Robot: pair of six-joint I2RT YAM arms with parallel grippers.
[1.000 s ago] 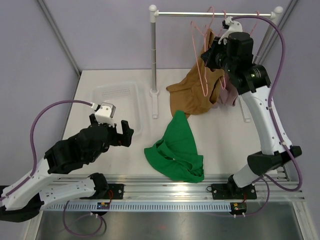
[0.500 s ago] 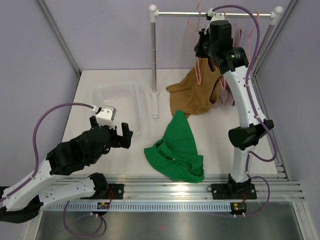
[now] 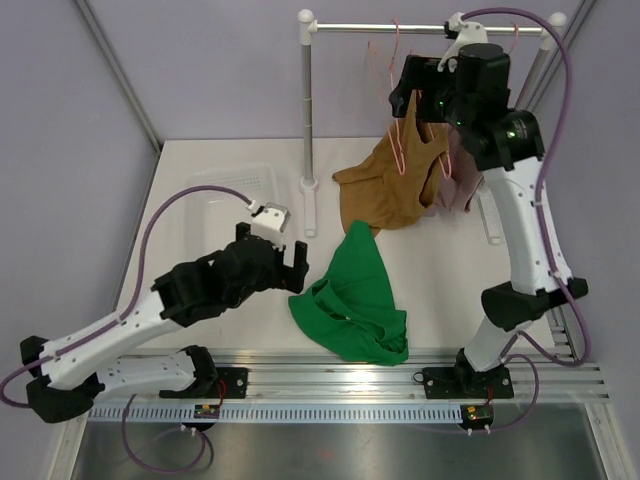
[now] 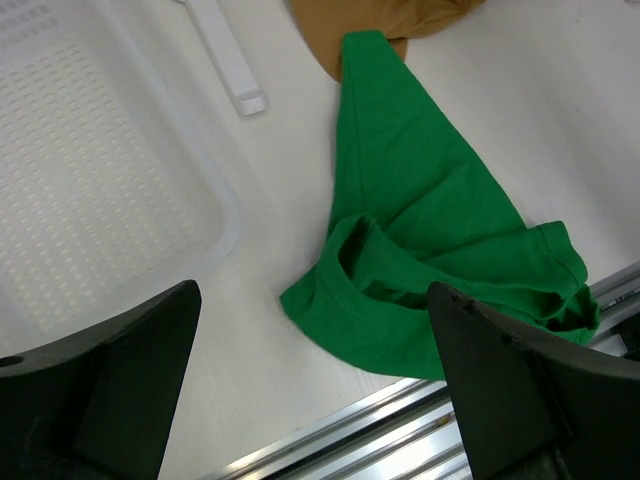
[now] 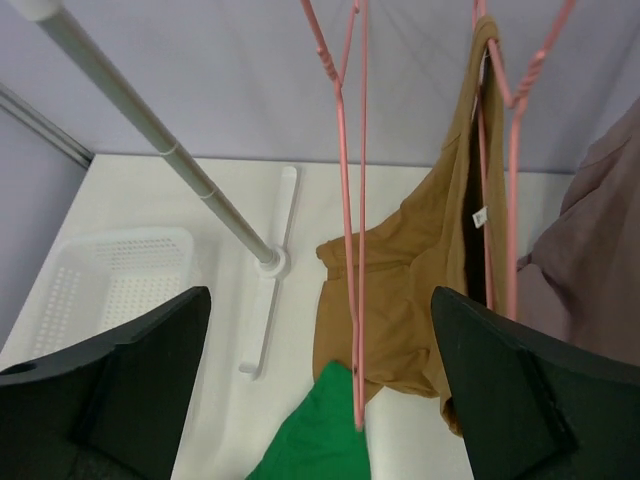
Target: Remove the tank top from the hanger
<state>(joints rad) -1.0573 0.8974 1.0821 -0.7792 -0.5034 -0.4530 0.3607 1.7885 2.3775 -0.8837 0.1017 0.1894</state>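
Observation:
The green top's middle fold lies below my left gripper and to its right in the top view. The left gripper moves down and across onto it next.
A brown tank top (image 3: 395, 185) (image 5: 420, 270) hangs by a strap from a pink hanger (image 5: 495, 150) on the rail (image 3: 430, 28), its lower part spread on the table. Beside it an empty pink hanger (image 3: 400, 120) (image 5: 350, 200) hangs free. My right gripper (image 3: 415, 95) (image 5: 320, 400) is up by the rail, open, with the bare hanger dangling ahead of its jaws. A green top (image 3: 355, 300) (image 4: 420, 230) lies crumpled on the table. My left gripper (image 3: 280, 258) (image 4: 315, 390) hovers open just left of it.
A mauve garment (image 3: 462, 190) (image 5: 600, 240) hangs at the right of the rack. The rack's white pole (image 3: 307, 110) (image 5: 150, 130) and foot (image 4: 225, 60) stand mid-table. A white perforated basket (image 3: 225, 185) (image 4: 90, 180) sits at the left. The metal rail edge (image 4: 400, 440) runs along the front.
The right gripper lifted the pink hanger to the rail, then opened and let it go. The left arm swung right, toward the green top.

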